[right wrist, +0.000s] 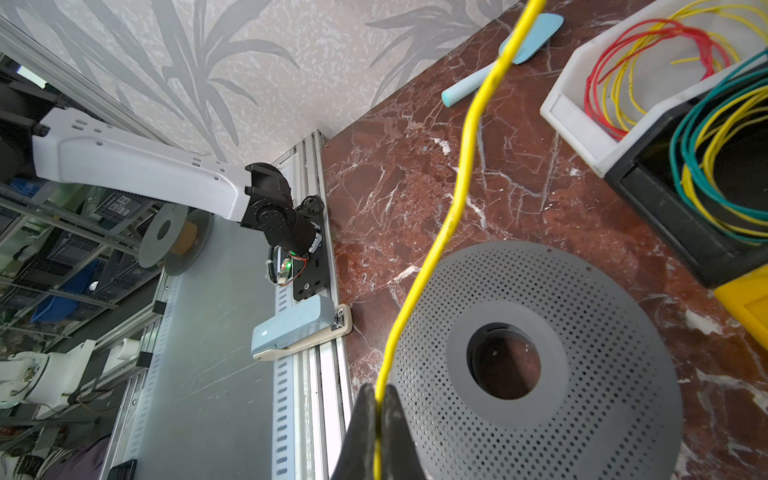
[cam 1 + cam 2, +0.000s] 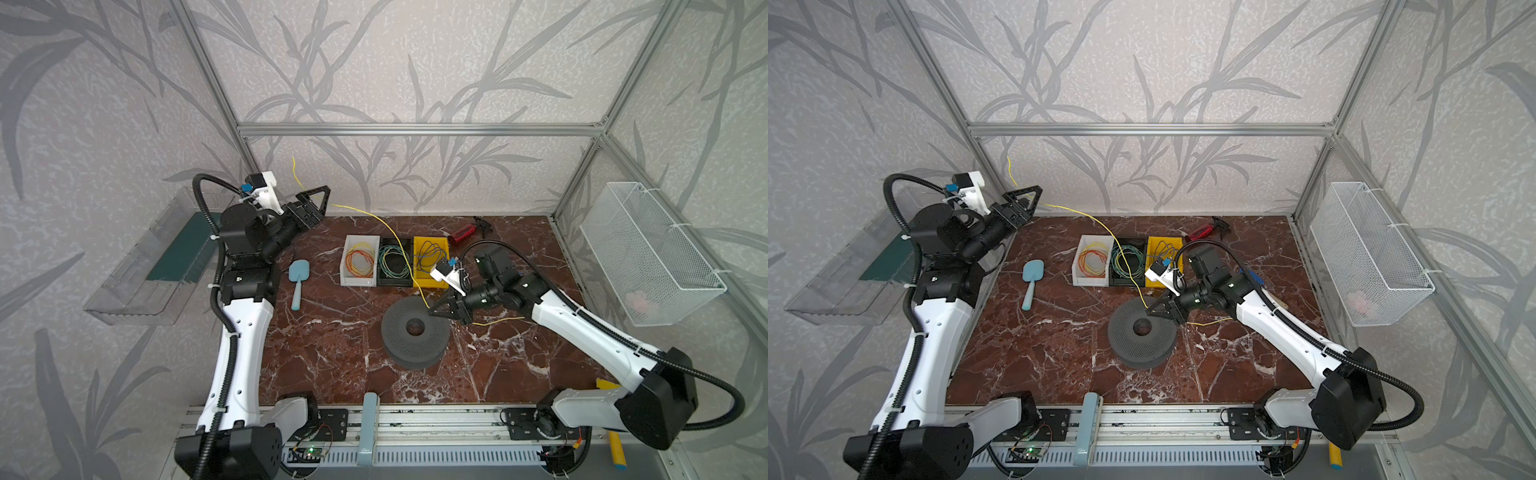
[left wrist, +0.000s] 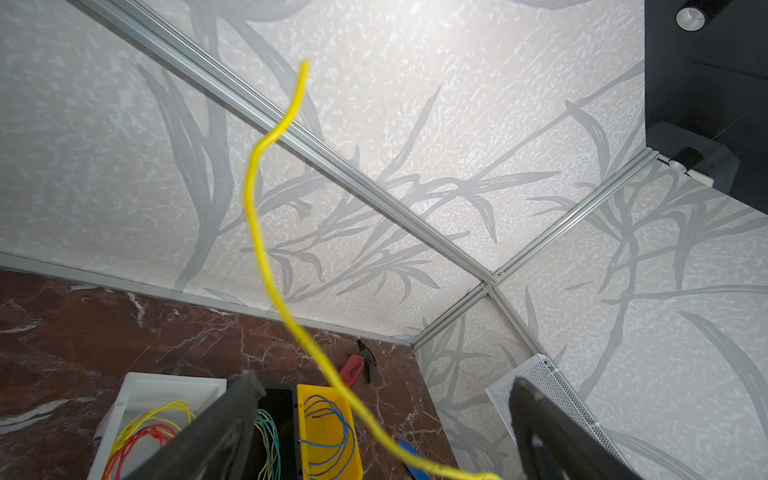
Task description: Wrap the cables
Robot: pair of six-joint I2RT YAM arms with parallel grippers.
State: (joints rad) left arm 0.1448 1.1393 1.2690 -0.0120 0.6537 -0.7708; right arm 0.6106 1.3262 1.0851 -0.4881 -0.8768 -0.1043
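Next, my left gripper shifts slightly toward the clear side tray and closes on the part of the cable that runs loose between its open fingers.
A thin yellow cable (image 2: 390, 226) hangs in the air from the back left corner across to the table's middle. My left gripper (image 2: 324, 199) is raised by the back wall and stands open. In the left wrist view the cable (image 3: 266, 257) runs loose between the wide-apart fingers (image 3: 232, 415), its free end curling up past them. My right gripper (image 2: 430, 309) is shut on the cable just above the rim of a grey perforated spool (image 2: 415, 328). The right wrist view shows the cable (image 1: 457, 195) pinched at the fingertips of the right gripper (image 1: 379, 399). A short yellow tail (image 2: 498, 321) hangs in the air to the right of that gripper's fingers.
Behind the spool stand three bins: a white bin (image 2: 344, 266) with red and yellow wires, a black bin (image 2: 390, 243) with green and yellow, and a yellow bin (image 2: 424, 243) with blue. A blue spatula (image 2: 298, 278) lies left, a red-handled tool (image 2: 465, 233) at the back, a wire basket (image 2: 648, 253) on the right wall.
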